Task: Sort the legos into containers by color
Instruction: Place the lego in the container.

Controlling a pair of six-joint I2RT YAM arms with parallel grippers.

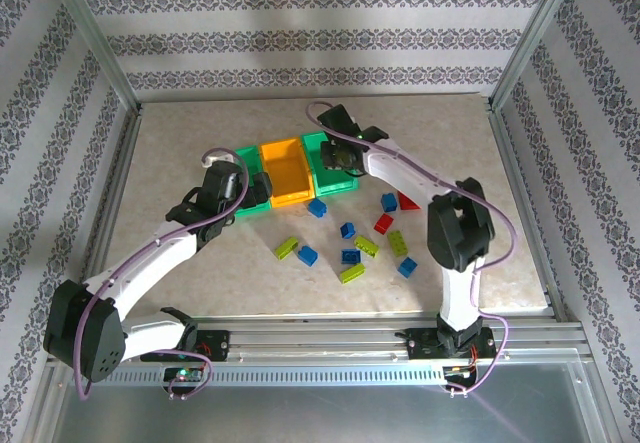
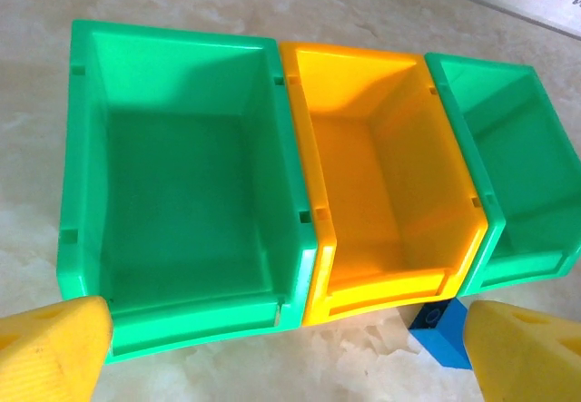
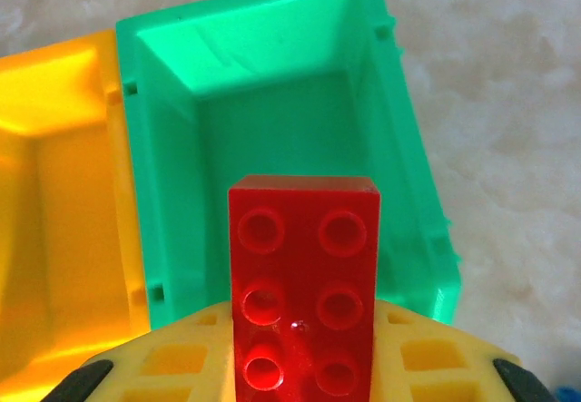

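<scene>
My right gripper should next move down between the green bin's sides and release the red lego (image 3: 304, 275), because the bare bottom of the green bin (image 3: 280, 139) is below it.
Three containers stand in a row: a left green bin (image 1: 252, 181), an orange-yellow bin (image 1: 285, 171) and a right green bin (image 1: 325, 158). My right gripper (image 1: 340, 153) hangs over the right green bin (image 3: 408, 184), shut on a red lego (image 3: 304, 275) held between its yellow fingers (image 3: 182, 361). My left gripper (image 1: 232, 191) stands open in front of the left green bin (image 2: 182, 193) and the orange-yellow bin (image 2: 381, 175), nothing between its fingers (image 2: 50, 348). A blue lego (image 2: 442, 334) lies just before the orange-yellow bin. All three bin floors show bare in the left wrist view.
Several loose legos lie scattered on the marble tabletop in front of the bins: blue (image 1: 317, 207), red (image 1: 383, 223) and yellow-green (image 1: 287, 248) among them. Metal frame posts (image 1: 100, 63) and a rail (image 1: 400, 333) border the table.
</scene>
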